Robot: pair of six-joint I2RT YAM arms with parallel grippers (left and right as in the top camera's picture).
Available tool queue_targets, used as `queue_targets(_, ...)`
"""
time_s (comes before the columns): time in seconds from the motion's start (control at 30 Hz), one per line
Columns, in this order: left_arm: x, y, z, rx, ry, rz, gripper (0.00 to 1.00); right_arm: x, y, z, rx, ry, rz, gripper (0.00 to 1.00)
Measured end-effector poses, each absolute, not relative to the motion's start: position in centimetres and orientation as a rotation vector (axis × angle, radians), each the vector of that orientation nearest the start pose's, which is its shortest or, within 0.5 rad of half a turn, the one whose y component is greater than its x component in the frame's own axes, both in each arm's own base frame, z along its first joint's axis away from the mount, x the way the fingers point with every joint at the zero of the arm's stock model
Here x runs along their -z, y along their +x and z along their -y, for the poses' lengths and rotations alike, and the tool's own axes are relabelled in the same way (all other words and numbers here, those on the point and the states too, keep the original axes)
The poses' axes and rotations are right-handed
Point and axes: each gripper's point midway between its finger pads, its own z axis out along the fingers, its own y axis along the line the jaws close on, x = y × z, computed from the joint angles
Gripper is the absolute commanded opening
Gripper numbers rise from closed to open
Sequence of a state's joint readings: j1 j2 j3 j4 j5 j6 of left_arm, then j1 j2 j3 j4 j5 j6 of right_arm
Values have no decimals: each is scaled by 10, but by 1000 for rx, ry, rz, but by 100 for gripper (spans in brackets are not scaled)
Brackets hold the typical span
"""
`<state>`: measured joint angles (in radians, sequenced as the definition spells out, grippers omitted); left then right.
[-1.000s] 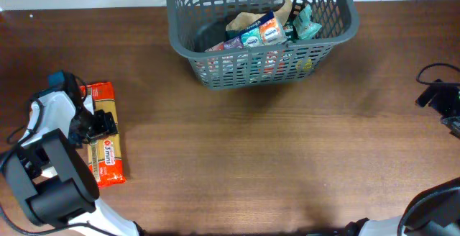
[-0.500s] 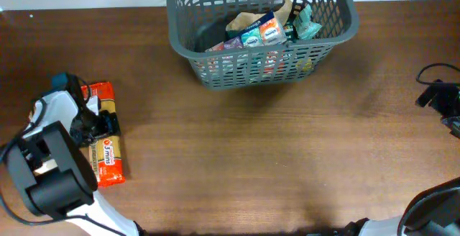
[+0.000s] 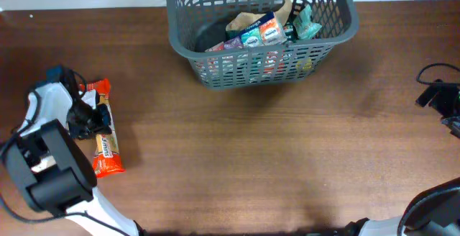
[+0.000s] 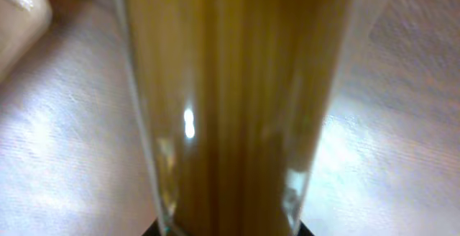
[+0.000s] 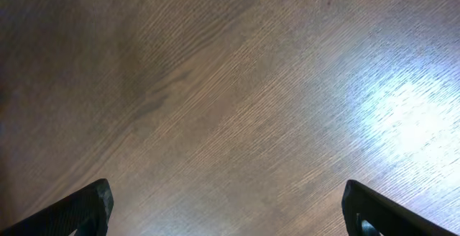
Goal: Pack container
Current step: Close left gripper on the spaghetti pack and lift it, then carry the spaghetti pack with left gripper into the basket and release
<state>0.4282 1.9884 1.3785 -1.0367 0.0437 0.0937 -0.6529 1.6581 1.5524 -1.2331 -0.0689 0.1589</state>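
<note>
I will next lift the spaghetti pack (image 4: 230,99) up and outward with my left gripper and turn it above the basket. Then I will lower it and let it go beside the packages, where a gap is still open.
The container (image 3: 343,33), a large dark grey lattice basket, stands at the back middle of the table and holds several snack packages (image 3: 262,31). A long pack of spaghetti (image 3: 106,141) with orange ends lies at the far left. My left gripper (image 3: 91,121) is shut on its clear middle. In the left wrist view the spaghetti pack (image 4: 230,99) fills the frame between the jaws. My right gripper (image 5: 226,211) hangs open over bare wood at the right edge, with nothing between its fingers (image 5: 90,203).
A black cable (image 3: 433,74) and the right arm's dark body (image 3: 442,99) sit at the right edge. The left arm's black housing (image 3: 50,168) hangs at the front left. The wooden table (image 3: 251,157) ends just behind the basket.
My left gripper has shut on the spaghetti pack. The pack has tipped onto its edge and turned a little, so it looks narrower. The right arm has not moved.
</note>
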Motion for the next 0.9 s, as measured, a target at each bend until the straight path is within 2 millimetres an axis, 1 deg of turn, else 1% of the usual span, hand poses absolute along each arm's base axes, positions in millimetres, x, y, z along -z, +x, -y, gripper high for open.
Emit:
queue_targets(0.1, -35, 319, -127, 175, -533, -3226, 2, -171, 285, 203, -14, 1135, -2670, 99)
queue_targets(0.13, -43, 325, -126, 181, -521, -3225, 2, -171, 285, 203, -14, 1134, -2669, 99)
queue_targets(0.2, -67, 345, -125, 169, -478, -3192, 2, -171, 285, 203, -14, 1134, -2670, 99)
queue_targets(0.23, -83, 357, -125, 151, -445, -3158, 2, -171, 285, 203, -15, 1134, -2670, 99)
queue_targets(0.3, -122, 386, -121, 114, -351, -3066, 2, -171, 285, 203, -14, 1133, -2670, 99)
queue_targets(0.33, -143, 401, -116, 92, -287, -3014, 2, -171, 285, 203, -14, 1134, -2670, 99)
queue_targets(0.37, -168, 419, -108, 66, -202, -2941, 2, -171, 285, 203, -15, 1134, -2670, 99)
queue_targets(0.4, -186, 429, -99, 53, -128, -2893, 2, -171, 285, 203, -15, 1133, -2670, 99)
queue_targets(0.5, -238, 457, -60, 0, 171, -2736, 2, -171, 285, 203, -15, 1134, -2670, 99)
queue_targets(0.53, -264, 469, -31, -28, 359, -2632, 2, -171, 285, 203, -16, 1135, -2670, 99)
queue_targets(0.57, -274, 473, -15, -37, 443, -2583, 2, -171, 285, 203, -15, 1134, -2670, 99)
queue_targets(0.6, -288, 479, 4, -71, 570, -2507, 2, -171, 284, 203, -15, 1135, -2671, 99)
queue_targets(0.63, -295, 483, 17, -87, 635, -2461, 2, -171, 285, 203, -15, 1134, -2670, 99)
queue_targets(0.73, -320, 496, 69, -170, 907, -2256, 2, -171, 285, 203, -15, 1134, -2670, 99)
queue_targets(0.83, -333, 500, 119, -230, 1161, -2058, 2, -171, 285, 203, -15, 1134, -2670, 99)
queue_targets(0.9, -345, 504, 149, -271, 1274, -1911, 2, -171, 285, 203, -15, 1134, -2670, 99)
